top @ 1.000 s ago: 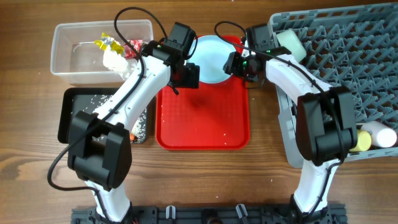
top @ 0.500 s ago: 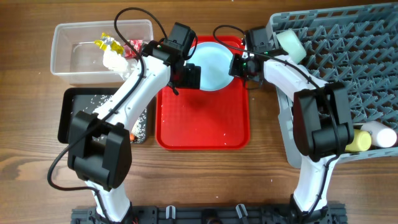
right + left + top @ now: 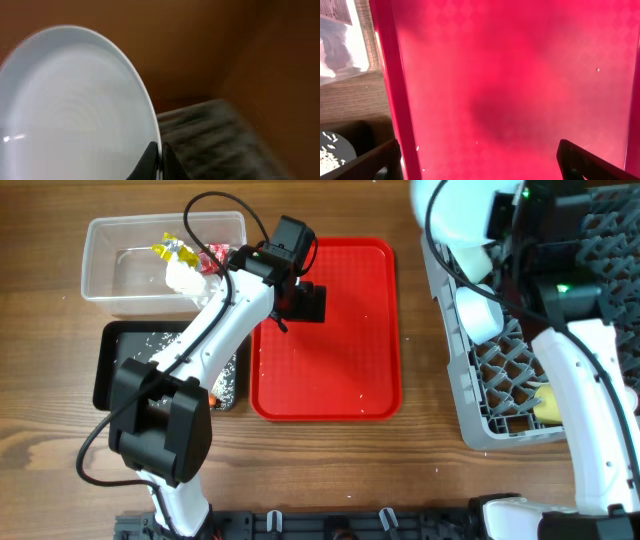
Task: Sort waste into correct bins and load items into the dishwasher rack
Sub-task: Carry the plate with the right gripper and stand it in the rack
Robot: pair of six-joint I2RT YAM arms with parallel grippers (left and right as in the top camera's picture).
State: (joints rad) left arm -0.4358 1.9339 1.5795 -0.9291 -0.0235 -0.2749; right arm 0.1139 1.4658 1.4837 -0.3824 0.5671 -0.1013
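Note:
My right gripper needs to bring the plate down next, toward the right in the overhead view, into the rack (image 3: 215, 135) beside the white dishes, because the plate still sticks out over the rack's edge.
My right gripper (image 3: 161, 159) is shut on the rim of the light-blue plate (image 3: 75, 110) and holds it high above the grey dishwasher rack (image 3: 215, 135). In the overhead view the plate (image 3: 450, 220) sits close to the camera over the rack's left edge (image 3: 500, 380). My left gripper (image 3: 305, 300) is open and empty over the red serving tray (image 3: 330, 370); its jaws (image 3: 480, 165) frame bare red tray. The clear tub (image 3: 120, 265) holds tissue (image 3: 185, 275) and wrappers (image 3: 172, 250). The black tray (image 3: 115, 370) holds rice (image 3: 160, 340).
A yellow cup (image 3: 548, 405) lies in the rack's near part. An orange carrot bit (image 3: 213, 395) lies at the black tray's right edge. A few rice grains dot the red tray. My raised right arm (image 3: 580, 360) hides much of the rack.
The right gripper has lifted the plate off the red tray and swung it up and right over the rack. The left arm has barely moved.

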